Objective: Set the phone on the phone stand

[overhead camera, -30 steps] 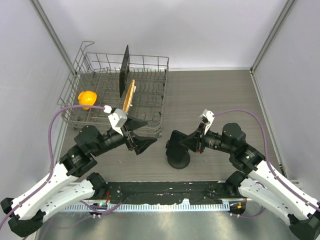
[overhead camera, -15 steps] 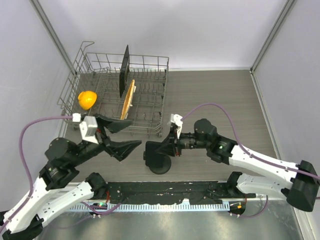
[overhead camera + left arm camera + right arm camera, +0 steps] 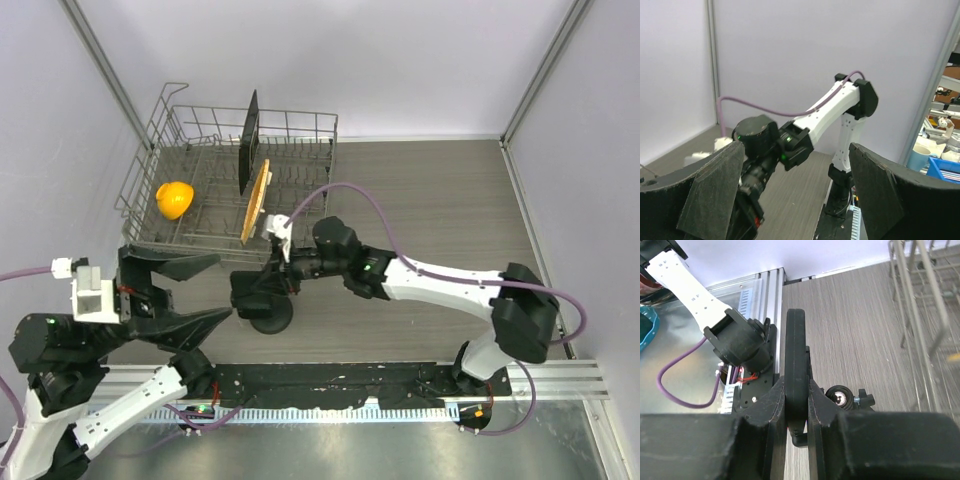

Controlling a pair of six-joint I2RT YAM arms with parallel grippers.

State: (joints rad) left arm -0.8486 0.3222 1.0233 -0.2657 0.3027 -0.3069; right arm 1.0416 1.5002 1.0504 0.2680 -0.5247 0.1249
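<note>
The stand held in my right gripper should be set down further left on the table, so I need to move my right gripper to the left in the top view next.
The phone stand point(image 3: 264, 310), black with a round disc base, is held just above the table in front of the dish rack. My right gripper point(image 3: 268, 284) reaches far left and is shut on the stand's upright black plate, seen edge-on between the fingers in the right wrist view point(image 3: 795, 360); the stand's knob point(image 3: 842, 398) shows beside it. My left gripper point(image 3: 178, 293) is open and empty, held at the near left, left of the stand. In the left wrist view the gripper point(image 3: 797, 200) looks past its fingers at the right arm. The phone is not in view.
A wire dish rack point(image 3: 153, 160) stands at the back left, holding an upright black square plate point(image 3: 248, 140), a wooden plate point(image 3: 258, 198) and an orange object point(image 3: 174, 198). The right arm point(image 3: 440, 285) stretches across the table's middle. The black rail point(image 3: 340, 382) runs along the near edge.
My right gripper has carried the phone stand leftwards from the table's middle to in front of the rack. My left arm has drawn back to the near left, staying open.
</note>
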